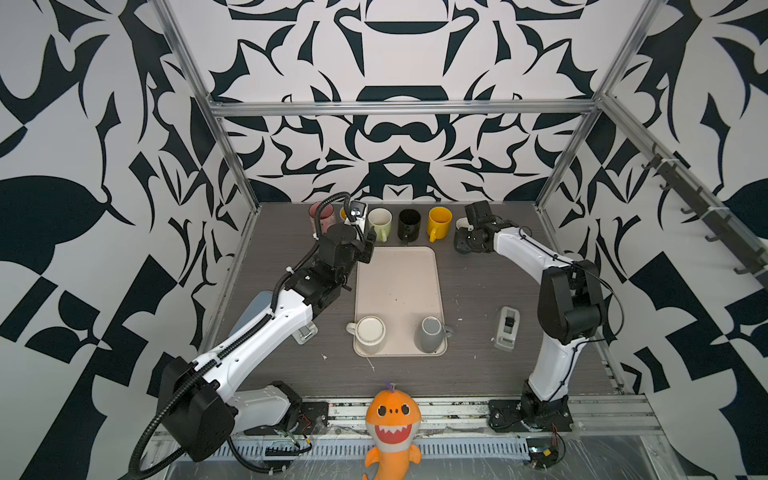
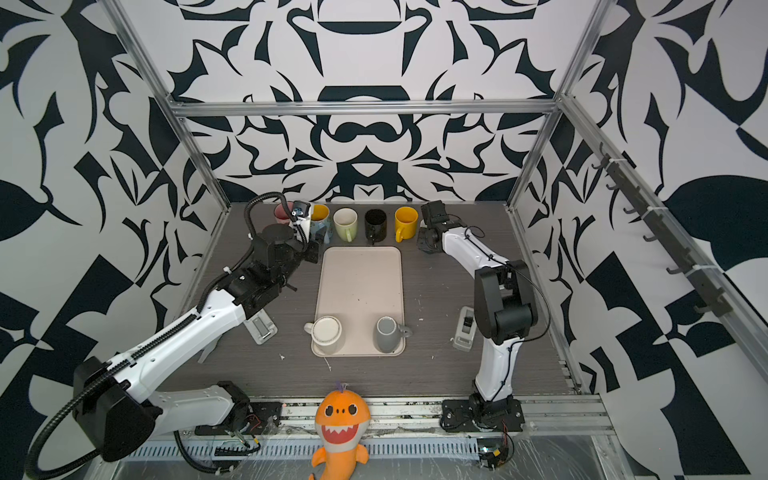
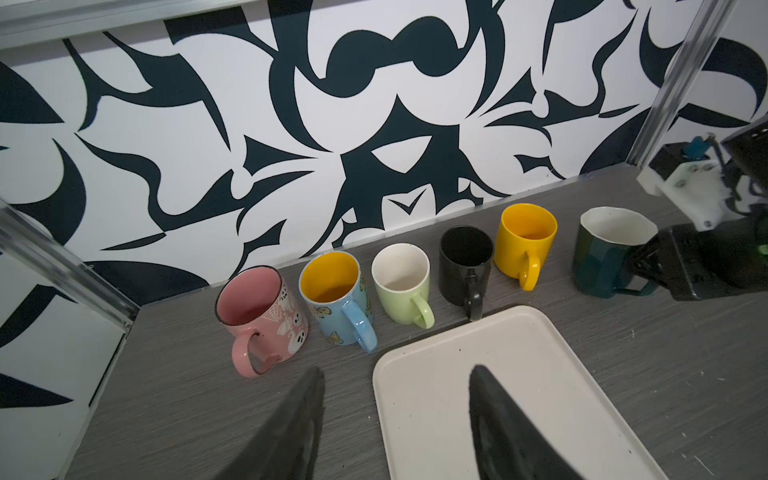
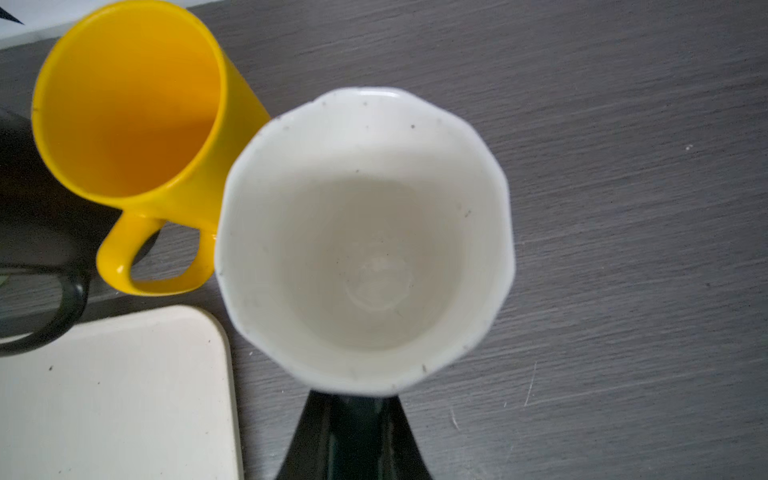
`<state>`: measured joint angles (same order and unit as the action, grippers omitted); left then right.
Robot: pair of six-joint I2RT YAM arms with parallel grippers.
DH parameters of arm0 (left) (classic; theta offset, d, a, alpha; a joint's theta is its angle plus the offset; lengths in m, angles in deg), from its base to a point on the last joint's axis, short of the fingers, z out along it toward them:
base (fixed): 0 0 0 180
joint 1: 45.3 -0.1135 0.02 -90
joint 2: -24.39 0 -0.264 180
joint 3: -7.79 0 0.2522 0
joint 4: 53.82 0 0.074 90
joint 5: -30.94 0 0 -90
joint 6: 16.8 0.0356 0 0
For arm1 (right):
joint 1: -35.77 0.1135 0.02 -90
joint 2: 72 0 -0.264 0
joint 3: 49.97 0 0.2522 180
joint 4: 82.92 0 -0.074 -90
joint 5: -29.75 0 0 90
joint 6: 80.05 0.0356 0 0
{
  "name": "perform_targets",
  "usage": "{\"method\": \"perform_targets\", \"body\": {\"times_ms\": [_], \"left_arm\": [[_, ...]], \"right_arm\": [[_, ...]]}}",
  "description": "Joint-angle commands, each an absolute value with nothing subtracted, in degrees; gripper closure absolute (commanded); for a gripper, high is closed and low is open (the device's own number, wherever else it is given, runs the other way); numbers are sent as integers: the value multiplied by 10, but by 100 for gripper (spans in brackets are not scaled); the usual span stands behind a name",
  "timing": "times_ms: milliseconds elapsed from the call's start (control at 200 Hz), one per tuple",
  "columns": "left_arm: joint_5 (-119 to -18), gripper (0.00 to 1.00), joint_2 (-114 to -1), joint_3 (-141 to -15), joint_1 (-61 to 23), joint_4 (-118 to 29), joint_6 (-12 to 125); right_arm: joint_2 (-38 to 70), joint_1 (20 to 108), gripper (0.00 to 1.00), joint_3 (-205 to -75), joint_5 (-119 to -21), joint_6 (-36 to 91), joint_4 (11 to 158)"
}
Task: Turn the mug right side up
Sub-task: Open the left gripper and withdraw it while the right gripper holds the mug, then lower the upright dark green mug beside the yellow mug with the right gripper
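Observation:
The dark green mug is closer than the row, so my right gripper should next move gently outward to the tabletop beside the yellow mug and let go of the dark green mug.
A dark green mug with a white inside is held upright, mouth up, just above the table at the right end of the back row of mugs. My right gripper is shut on its handle; in a top view the gripper covers most of the mug. My left gripper is open and holds nothing. It hangs over the far left corner of the beige tray, just in front of the blue mug. On the tray's near end stands a cream mug, bottom up, beside a grey mug.
The back row also holds a pink mug, a light green mug, a black mug and a yellow mug, all mouth up. A tape dispenser lies right of the tray. An orange shark plush sits at the front edge.

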<state>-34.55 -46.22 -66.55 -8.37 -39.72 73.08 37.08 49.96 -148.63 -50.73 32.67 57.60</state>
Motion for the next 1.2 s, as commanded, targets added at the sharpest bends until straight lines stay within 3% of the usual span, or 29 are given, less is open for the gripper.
{"method": "perform_targets", "body": {"times_ms": [0, 545, 850, 1195], "left_arm": [[-349, 41, -450, -652, -87, -383, 709], [-340, 39, -427, -656, -88, -352, 697], [-329, 39, -421, -657, -88, -337, 699], [-321, 38, -409, -653, -88, -330, 702]], "right_arm": [[364, 495, 100, -1532, -472, 320, 621], [405, 485, 100, -1538, -458, 332, 637], [405, 485, 72, -1529, -467, 342, 639], [390, 485, 49, -1511, -470, 349, 642]]}}
